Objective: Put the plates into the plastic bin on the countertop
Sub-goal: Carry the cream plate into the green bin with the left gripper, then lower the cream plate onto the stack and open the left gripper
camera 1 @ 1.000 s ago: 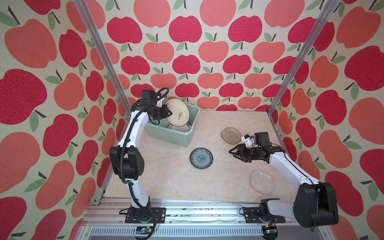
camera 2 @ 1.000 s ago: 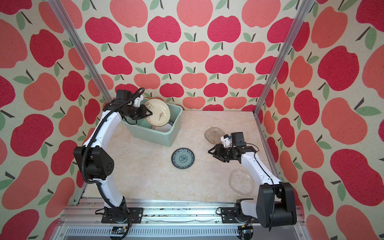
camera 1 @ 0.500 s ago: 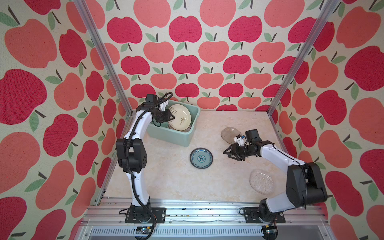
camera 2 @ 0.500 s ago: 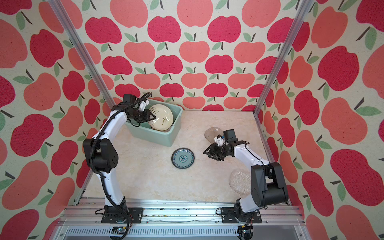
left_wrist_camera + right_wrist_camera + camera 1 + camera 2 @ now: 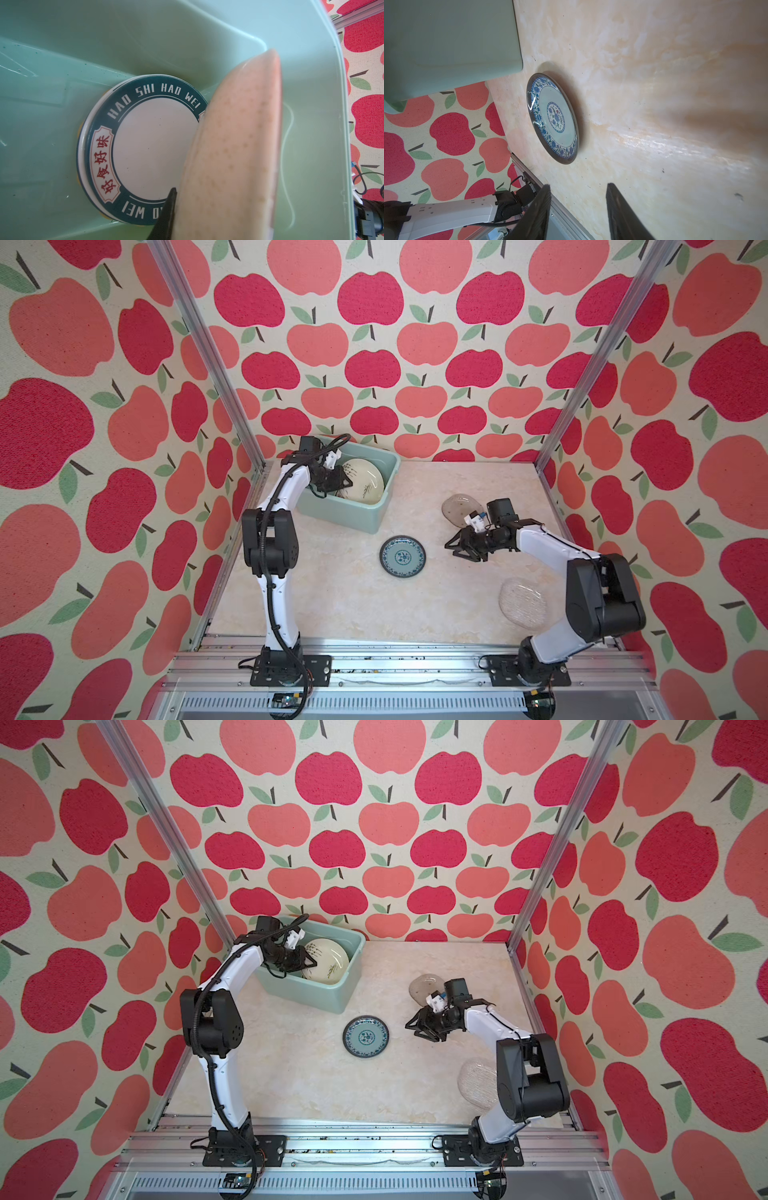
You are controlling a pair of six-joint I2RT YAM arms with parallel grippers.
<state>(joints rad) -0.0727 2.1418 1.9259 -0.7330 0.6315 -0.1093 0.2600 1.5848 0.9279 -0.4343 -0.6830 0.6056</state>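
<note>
The cream plate (image 5: 232, 145) still hangs above the bin's bottom. Next, my left gripper moves down toward the white lettered plate (image 5: 154, 148), which lies below it, and releases.
The mint-green plastic bin (image 5: 347, 516) (image 5: 316, 997) stands at the back left of the countertop (image 5: 332, 597). My left gripper (image 5: 332, 482) (image 5: 300, 961) is inside it, shut on a cream bamboo-drawn plate (image 5: 368, 483) (image 5: 328, 965) held tilted on edge. In the left wrist view that plate (image 5: 232, 145) hangs over a white plate with a dark lettered rim (image 5: 153, 145) lying flat on the bin floor. A teal patterned plate (image 5: 402, 556) (image 5: 365, 1036) (image 5: 552, 118) lies mid-counter. My right gripper (image 5: 453, 549) (image 5: 415, 1028) (image 5: 578, 207) hovers open just right of it, holding nothing.
Two glass plates lie on the right: one (image 5: 457, 508) (image 5: 422, 986) behind my right wrist, one (image 5: 521, 605) (image 5: 476, 1081) near the front beside the right arm's base. Aluminium rails (image 5: 374, 649) edge the front. Apple-patterned walls close in the sides and back.
My left gripper has lowered the cream plate deeper into the bin. My right gripper has edged left toward the teal plate, its jaws narrowing a little.
</note>
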